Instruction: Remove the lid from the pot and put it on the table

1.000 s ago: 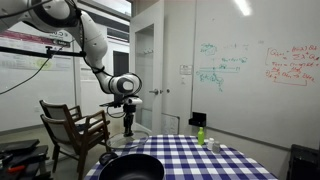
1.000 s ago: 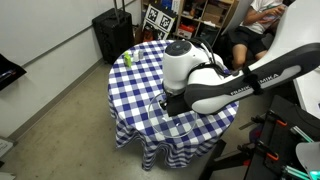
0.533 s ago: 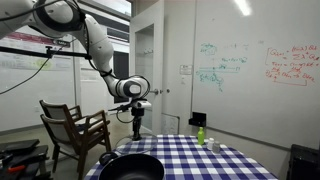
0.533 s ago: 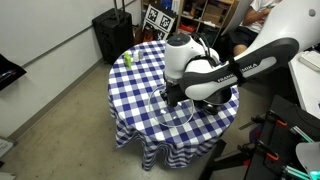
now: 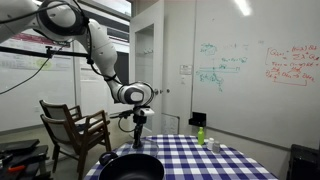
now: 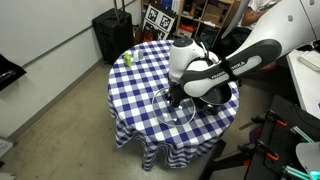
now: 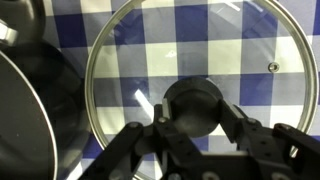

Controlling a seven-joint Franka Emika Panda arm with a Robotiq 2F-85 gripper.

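Clear cloth shows beneath the glass, so my gripper needs to lower the lid onto the checked cloth beside the black pot and release the knob.
The lid (image 7: 200,45) is clear glass with a metal rim and a dark central knob. It lies flat over the checked cloth of the table (image 7: 68,18), right beside the black pot (image 7: 22,115). My gripper (image 7: 195,107) is shut on the knob, one finger on each side. In an exterior view the gripper (image 6: 176,97) holds the lid (image 6: 172,112) low over the table (image 6: 135,90), with the pot (image 6: 226,92) partly hidden behind the arm. In an exterior view the pot (image 5: 130,168) is in the foreground, with the gripper (image 5: 138,141) just beyond it.
A small green bottle (image 5: 200,135) stands at the table's far side; it also shows in an exterior view (image 6: 128,58). A wooden armchair (image 5: 75,125) stands beside the table. A black case (image 6: 110,35) stands on the floor beyond the table.
My gripper has come down with the lid and moved sideways, from well above the table to just over the cloth beside the pot.
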